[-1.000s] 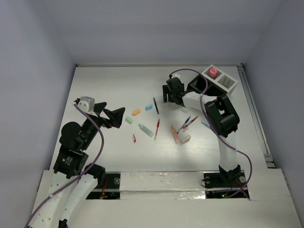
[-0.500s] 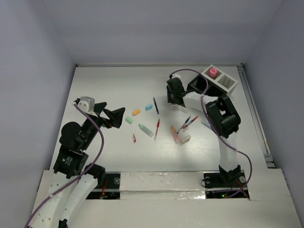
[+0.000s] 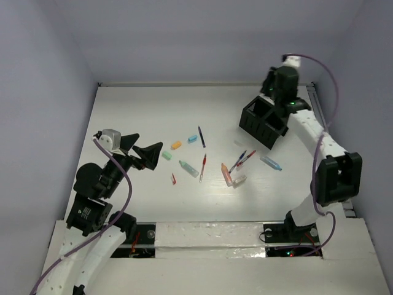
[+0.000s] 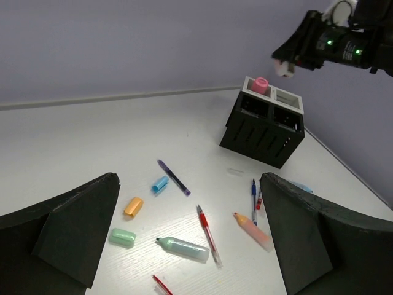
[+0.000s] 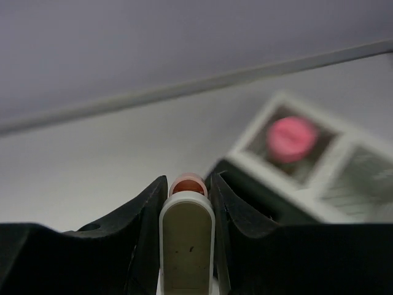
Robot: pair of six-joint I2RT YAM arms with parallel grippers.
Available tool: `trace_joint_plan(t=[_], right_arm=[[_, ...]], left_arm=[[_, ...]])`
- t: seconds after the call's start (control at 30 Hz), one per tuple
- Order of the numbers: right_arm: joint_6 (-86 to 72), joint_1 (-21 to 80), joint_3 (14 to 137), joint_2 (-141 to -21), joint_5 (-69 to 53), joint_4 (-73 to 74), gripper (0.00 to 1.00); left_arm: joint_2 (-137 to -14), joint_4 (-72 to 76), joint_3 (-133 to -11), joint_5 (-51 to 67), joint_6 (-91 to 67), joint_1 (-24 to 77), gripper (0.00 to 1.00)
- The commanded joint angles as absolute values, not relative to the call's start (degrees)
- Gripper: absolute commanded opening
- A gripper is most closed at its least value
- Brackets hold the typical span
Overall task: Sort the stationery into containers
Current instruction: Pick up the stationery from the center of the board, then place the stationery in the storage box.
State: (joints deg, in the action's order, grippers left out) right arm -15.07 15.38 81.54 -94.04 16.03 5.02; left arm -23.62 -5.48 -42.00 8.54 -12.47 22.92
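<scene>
My right gripper should move right in the top view and go down to release the small stapler into the organizer's empty white section (image 5: 363, 185), as the pink-capped bottle fills the other section.
The black organizer (image 3: 263, 124) stands at the far right; one of its two white sections (image 4: 286, 98) holds the pink-capped bottle (image 4: 260, 85). My right gripper (image 3: 274, 86) hovers above it, shut on a small whitish stapler. My left gripper (image 3: 145, 153) is open and empty, left of the scattered stationery: orange cap (image 3: 176, 145), blue cap (image 3: 192, 139), dark pen (image 3: 201, 136), green cap (image 3: 166, 156), green marker (image 3: 188, 168), red pen (image 3: 202, 167), peach marker (image 3: 228, 174), blue and red pens (image 3: 242, 158). In the left wrist view the left gripper (image 4: 188, 179) frames these.
A light blue marker (image 3: 270, 163) lies below the organizer, a clear cap (image 3: 240, 180) beside the peach marker, and a small red piece (image 3: 174, 179) near the green marker. Walls enclose the table on the left, back and right.
My right arm has lifted from the table left of the organizer and swung right to above it, carrying the small stapler. The left arm has barely moved.
</scene>
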Motion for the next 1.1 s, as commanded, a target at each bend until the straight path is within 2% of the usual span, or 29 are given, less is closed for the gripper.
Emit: trace_joint_plan(t=[0.0,0.3,0.7,0.9,0.97,1.03,1.07], right_arm=[[-17.8,7.5,79.0,-91.3,18.6,3.9,0.06],[-15.2,-3.0,81.6,-94.7,20.7,3.3,0.06],[-7.7,-3.5,86.0,-104.3,20.0,3.3,0.14],[-8.4,-4.0,86.1,-106.3,20.6,4.7,0.33],[-9.2,-4.0,85.5,-105.6,20.6,4.7,0.43],[-10.0,-4.0,84.8,-104.4,20.6,4.8,0.62],[-10.3,-4.0,84.8,-104.1,20.5,5.0,0.68]], left_arm=[[-22.3,-3.1,-42.5,8.5,-12.4,24.0,0.99],[-21.4,-3.4,-42.5,8.1,-12.2,25.0,0.99],[-22.1,-3.4,-42.5,8.1,-12.0,25.0,0.99],[-22.2,-3.5,-42.5,7.8,-12.0,25.0,0.99],[-22.4,-3.4,-42.5,7.7,-12.0,25.0,0.99],[-22.4,-3.4,-42.5,7.9,-12.0,25.0,0.99],[-22.5,-3.4,-42.5,7.9,-12.1,25.0,0.99]])
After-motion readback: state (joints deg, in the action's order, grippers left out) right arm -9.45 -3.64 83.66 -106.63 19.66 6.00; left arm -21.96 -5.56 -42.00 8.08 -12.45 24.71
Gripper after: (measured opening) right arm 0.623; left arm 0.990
